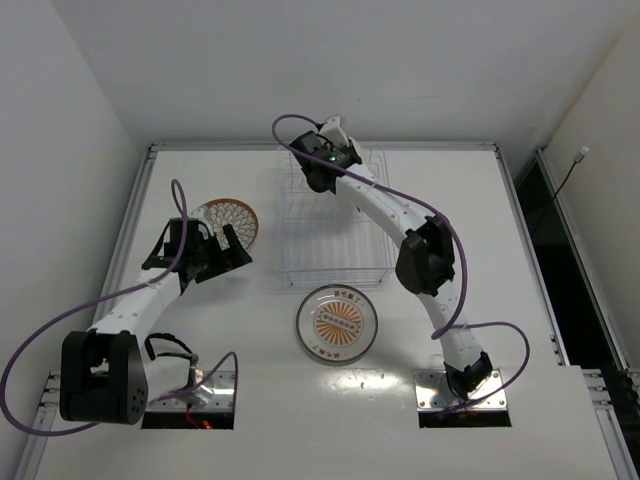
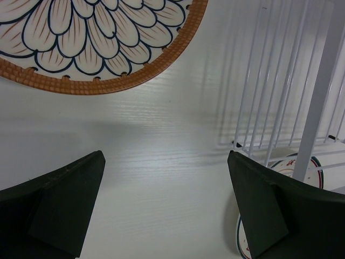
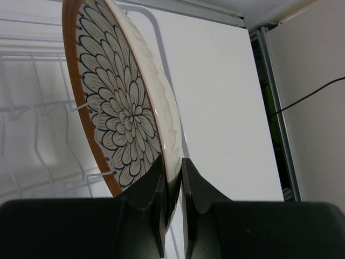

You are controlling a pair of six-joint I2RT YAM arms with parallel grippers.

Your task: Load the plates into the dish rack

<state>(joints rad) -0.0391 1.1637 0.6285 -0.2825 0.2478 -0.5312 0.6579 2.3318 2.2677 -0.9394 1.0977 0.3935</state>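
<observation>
The petal plate already stands on edge beside the wire prongs; my right gripper will next ease slightly down toward the rack's far-end wires and release the plate's rim.
My right gripper is shut on the rim of a brown-rimmed petal plate and holds it on edge over the far end of the white wire dish rack; this gripper also shows in the top view. A second brown-rimmed petal plate lies flat on the table left of the rack and also shows in the left wrist view. My left gripper is open and empty, just short of that plate, low over the table. The pale-rimmed orange sunburst plate lies flat in front of the rack.
The rack's wires stand close to the right of my left gripper, with the sunburst plate's edge behind them. A raised rail borders the table's far edge. Walls close in on the left and back.
</observation>
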